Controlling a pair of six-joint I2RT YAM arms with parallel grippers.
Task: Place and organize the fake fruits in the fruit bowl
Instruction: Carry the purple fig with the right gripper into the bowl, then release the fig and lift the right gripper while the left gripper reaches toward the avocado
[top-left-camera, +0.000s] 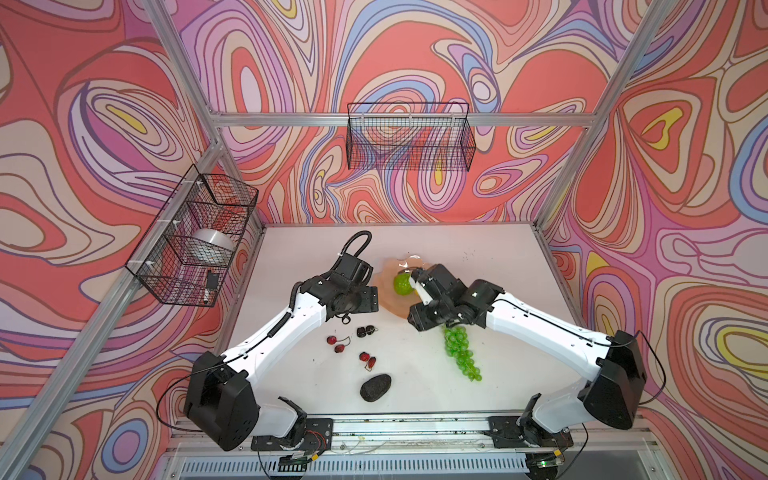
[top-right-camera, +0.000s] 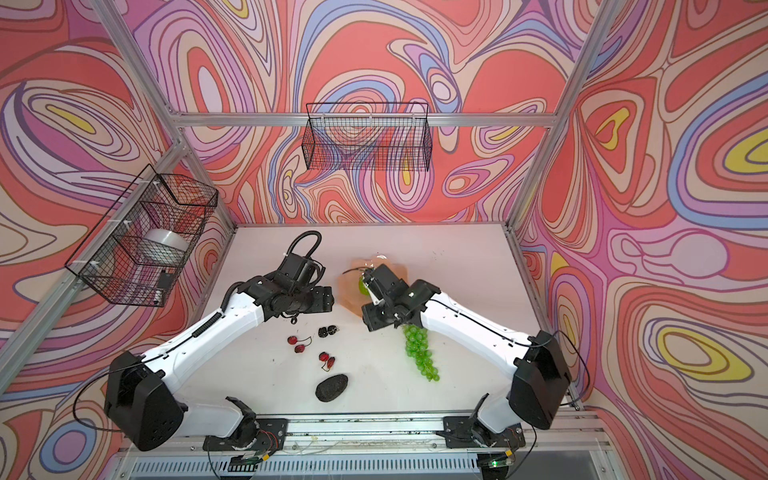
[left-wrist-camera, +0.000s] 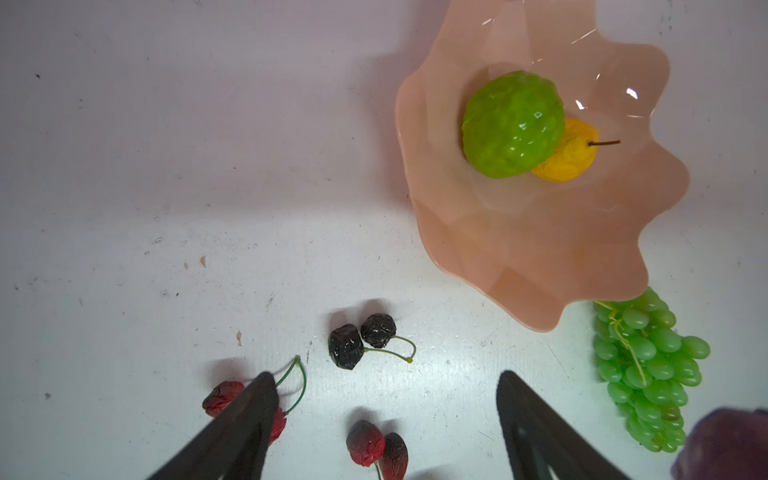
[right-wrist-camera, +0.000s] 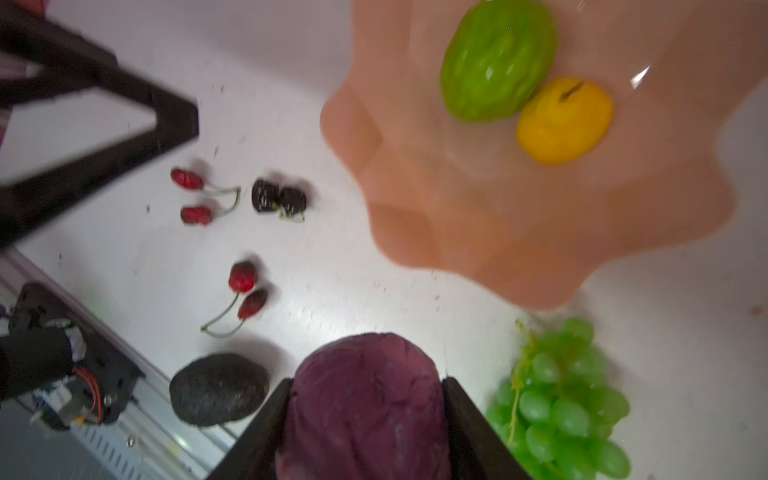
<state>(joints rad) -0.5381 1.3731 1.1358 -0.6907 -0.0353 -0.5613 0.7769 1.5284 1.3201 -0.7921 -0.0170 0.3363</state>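
My right gripper moves outward past the bowl's near rim next and lowers onto the near part of the bowl's bottom to release the purple ball (right-wrist-camera: 365, 411), as that spot is bare.
The peach-pink fruit bowl (top-left-camera: 384, 291) stands mid-table and holds a bumpy green ball (left-wrist-camera: 513, 124) and a yellow fruit (left-wrist-camera: 569, 158). My right gripper (right-wrist-camera: 365, 380) is shut on the purple ball (right-wrist-camera: 365, 411) and hovers by the bowl's near rim, above the top of the green grape bunch (top-left-camera: 461, 353). My left gripper (left-wrist-camera: 385, 376) hangs open and empty over the cherries. Below it lie a black cherry pair (left-wrist-camera: 361, 340) and two red pairs (left-wrist-camera: 376, 444), (left-wrist-camera: 222, 397). The dark avocado (top-left-camera: 375, 387) lies near the table's front.
A black wire basket (top-left-camera: 409, 141) hangs on the back wall. Another wire basket (top-left-camera: 195, 241) on the left wall holds a silver roll. An aluminium rail (top-left-camera: 411, 430) with both arm bases runs along the front edge.
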